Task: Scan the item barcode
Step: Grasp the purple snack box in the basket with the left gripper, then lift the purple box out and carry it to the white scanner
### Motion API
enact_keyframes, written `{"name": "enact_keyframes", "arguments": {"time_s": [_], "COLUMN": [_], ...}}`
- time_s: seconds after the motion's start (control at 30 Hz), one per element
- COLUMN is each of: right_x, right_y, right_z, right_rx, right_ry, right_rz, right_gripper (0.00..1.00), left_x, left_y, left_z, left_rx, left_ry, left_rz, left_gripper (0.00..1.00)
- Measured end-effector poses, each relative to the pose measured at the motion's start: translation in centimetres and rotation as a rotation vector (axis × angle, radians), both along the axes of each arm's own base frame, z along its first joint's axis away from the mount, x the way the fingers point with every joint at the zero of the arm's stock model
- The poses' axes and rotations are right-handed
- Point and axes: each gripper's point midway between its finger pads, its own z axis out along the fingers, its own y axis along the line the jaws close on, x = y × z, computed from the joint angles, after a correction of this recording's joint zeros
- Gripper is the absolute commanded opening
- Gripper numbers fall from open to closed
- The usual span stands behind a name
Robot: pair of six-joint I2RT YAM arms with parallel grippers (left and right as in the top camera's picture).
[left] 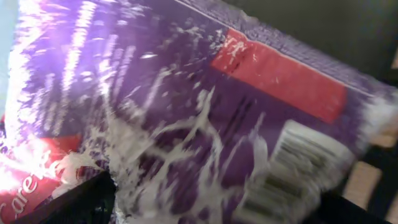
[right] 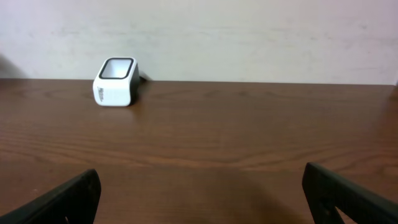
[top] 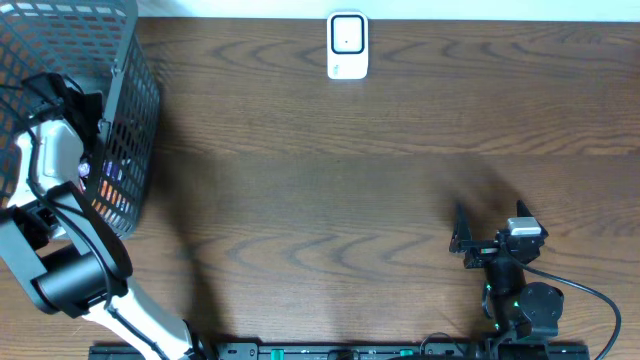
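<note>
The left gripper draws its spread fingers together onto the packet's wrinkled part (left: pixel 202 198) beside the barcode patch (left: pixel 298 162) next, since they already stand on either side of that part.
The item is a glossy purple packet (left: pixel 186 106) with a red label and a white barcode patch (left: pixel 298 162); it fills the left wrist view, blurred and very close. My left gripper (left: pixel 217 208) is open inside the basket, its dark fingers (left: pixel 81 202) wide apart on either side of the packet's lower edge; contact cannot be told. From overhead, purple shows through the mesh (top: pixel 108 178). The white scanner (top: pixel 347 45) stands at the table's far edge, also seen by the right wrist as a scanner (right: pixel 115 81). My right gripper (top: pixel 458 230) rests open and empty near the front right.
A grey plastic basket (top: pixel 135 90) takes up the far left corner, with my left arm reaching down into it. Something orange shows low in the basket (top: pixel 118 205). The brown wooden table (top: pixel 320 190) stretches between basket, scanner and right arm.
</note>
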Motion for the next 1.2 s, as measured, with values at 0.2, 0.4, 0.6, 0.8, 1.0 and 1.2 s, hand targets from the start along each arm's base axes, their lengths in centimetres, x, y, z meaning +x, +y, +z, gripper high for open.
{"name": "enact_keyframes", "arguments": {"time_s": [0.2,0.4,0.6,0.8,1.0,1.2], "right_x": [0.0,0.0,0.0,0.0,0.0,0.0], "right_y": [0.0,0.0,0.0,0.0,0.0,0.0], "right_z": [0.0,0.0,0.0,0.0,0.0,0.0], "right_rx": [0.000,0.000,0.000,0.000,0.000,0.000], "right_ry": [0.000,0.000,0.000,0.000,0.000,0.000], "right_rz": [0.000,0.000,0.000,0.000,0.000,0.000], "right_gripper": [0.99,0.99,0.99,0.99,0.99,0.99], "left_x": [-0.1,0.5,1.3,3.8,2.0,-0.8], "left_y": [0.5,1.0,1.5,2.6,1.7,-2.3], "left_z": [-0.7,-0.1,1.2,11.7,27.9,37.0], "left_rx": [0.027,0.051,0.039,0.092,0.172,0.127], "left_ry": [0.025,0.007,-0.059,-0.389,-0.807,-1.060], "left_rz": [-0.011,-0.015,0.094,0.229,0.284,0.230], "left_gripper": [0.24,0.07,0.07,0.07,0.07,0.07]}}
